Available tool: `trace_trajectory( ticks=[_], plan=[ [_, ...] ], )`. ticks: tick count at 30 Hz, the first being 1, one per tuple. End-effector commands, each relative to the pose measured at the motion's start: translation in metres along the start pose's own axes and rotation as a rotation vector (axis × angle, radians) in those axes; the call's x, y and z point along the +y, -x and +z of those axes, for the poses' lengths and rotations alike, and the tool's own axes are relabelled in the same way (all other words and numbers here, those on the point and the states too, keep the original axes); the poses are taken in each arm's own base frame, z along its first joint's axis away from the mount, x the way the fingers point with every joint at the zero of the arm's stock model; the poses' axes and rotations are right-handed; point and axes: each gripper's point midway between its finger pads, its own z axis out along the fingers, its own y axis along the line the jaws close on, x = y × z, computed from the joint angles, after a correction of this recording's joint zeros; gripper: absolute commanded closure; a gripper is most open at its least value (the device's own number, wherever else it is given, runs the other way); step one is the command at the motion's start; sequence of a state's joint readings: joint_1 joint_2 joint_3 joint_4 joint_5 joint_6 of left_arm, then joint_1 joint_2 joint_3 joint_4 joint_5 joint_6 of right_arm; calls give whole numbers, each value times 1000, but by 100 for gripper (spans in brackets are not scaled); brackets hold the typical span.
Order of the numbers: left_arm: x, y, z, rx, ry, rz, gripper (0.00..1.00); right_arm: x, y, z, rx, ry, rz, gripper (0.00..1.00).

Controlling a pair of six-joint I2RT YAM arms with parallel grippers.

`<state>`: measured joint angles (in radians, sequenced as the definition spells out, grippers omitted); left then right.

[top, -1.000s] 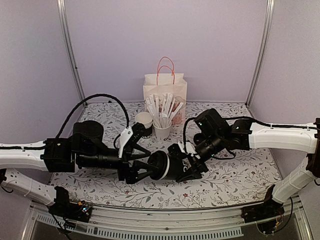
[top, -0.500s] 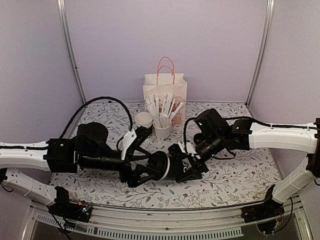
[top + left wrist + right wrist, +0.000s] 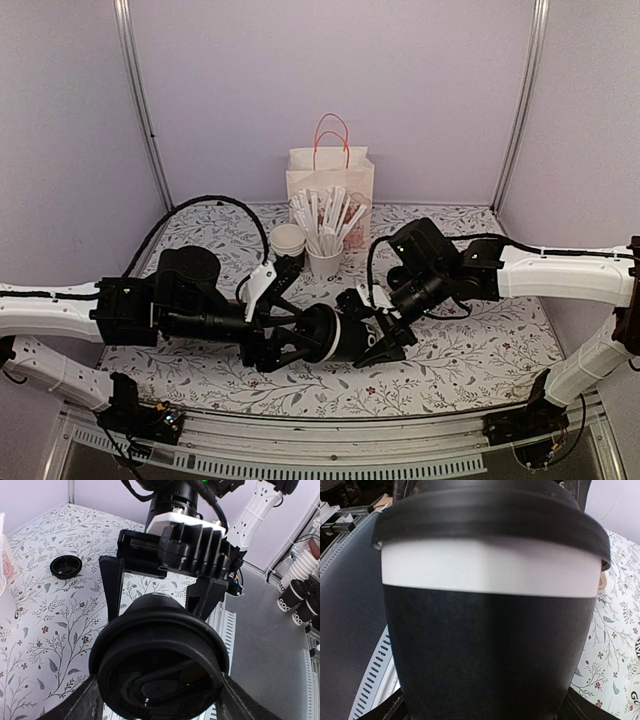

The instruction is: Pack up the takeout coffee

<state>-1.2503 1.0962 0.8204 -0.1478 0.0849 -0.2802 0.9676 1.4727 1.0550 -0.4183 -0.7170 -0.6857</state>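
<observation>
My left gripper swings outward and to the left in the top view next, turning the coffee upright and down onto the tabletop. The takeout coffee (image 3: 335, 335) hangs sideways.
The takeout coffee (image 3: 335, 335), a black paper cup with a white band and a black lid, hangs on its side above the table's front middle. My left gripper (image 3: 300, 338) is shut on its lid end. In the left wrist view the lid (image 3: 160, 665) fills the gap, with a finger against each side. My right gripper (image 3: 378, 338) holds the cup's body from the other end. In the right wrist view the cup (image 3: 490, 645) fills the picture and both fingers sit against its lower sides.
A white paper bag (image 3: 330, 180) with pink handles stands open at the back. In front of it are a white cup of wrapped sticks (image 3: 325, 262) and a stack of lidless cups (image 3: 288, 240). A loose black lid (image 3: 66, 566) lies on the flowered table.
The left arm has slid right toward the cup. Its jaws narrowed a little round the lid end. The right arm and the cup have hardly moved.
</observation>
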Motion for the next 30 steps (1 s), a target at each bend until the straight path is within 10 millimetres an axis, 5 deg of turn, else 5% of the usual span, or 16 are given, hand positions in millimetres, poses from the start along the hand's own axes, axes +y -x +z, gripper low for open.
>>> trace_trajectory(
  ticks=[1,4,10,17,30],
  plan=[
    [0,19,-11,-47,15,10,35,-5,1,-4,-1,-35,-5,13],
    [22,24,-23,-46,109,-28,40,-17,-3,-14,6,-82,11,1],
    [89,16,-54,66,382,-137,37,-47,-15,-51,11,-215,69,1],
    [188,-4,-115,162,696,-398,39,-25,-31,-61,39,-229,93,1],
    [328,-53,-205,368,1005,-648,48,-14,-45,-51,37,-176,122,1]
  ],
)
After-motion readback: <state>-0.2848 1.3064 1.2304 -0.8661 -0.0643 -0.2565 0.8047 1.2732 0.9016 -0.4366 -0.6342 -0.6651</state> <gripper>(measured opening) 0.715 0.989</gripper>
